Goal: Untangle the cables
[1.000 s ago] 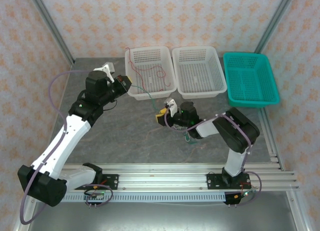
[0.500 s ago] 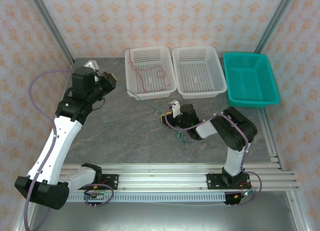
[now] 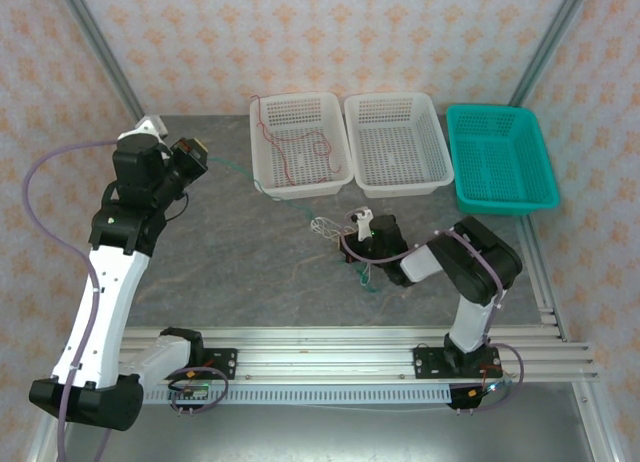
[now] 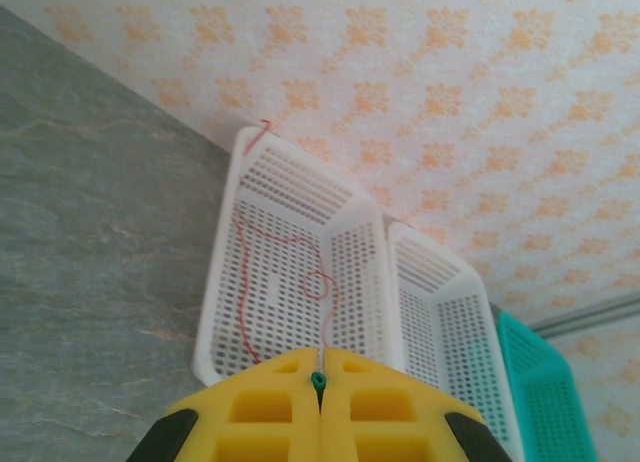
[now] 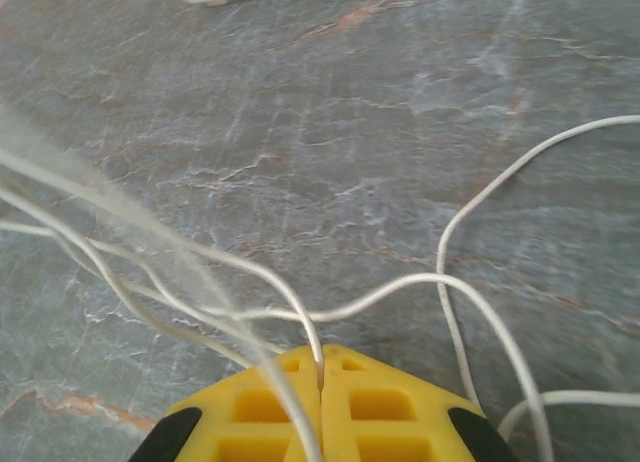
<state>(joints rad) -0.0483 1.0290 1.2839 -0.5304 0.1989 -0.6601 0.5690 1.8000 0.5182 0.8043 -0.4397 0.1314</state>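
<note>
The white cable has its loops bunched by the tangle, so my right gripper will next pull it low across the tabletop, away from my raised left gripper, and let it go.
My left gripper is raised at the far left, shut on the end of the green cable. That green cable runs in a line down to the tangle at mid-table. The red cable lies in the left white basket, one end hooked over its rim. Low over the table beside the tangle, my right gripper is shut on a whitish cable, whose loops spread over the tabletop in front of the jaws.
A second white basket and a teal basket stand in a row at the back right. A short green and white strand trails on the table toward the front rail.
My left arm swung left and back, drawing the green cable out of the tangle into a long line. My right gripper closed on the whitish cable and shifted slightly right.
</note>
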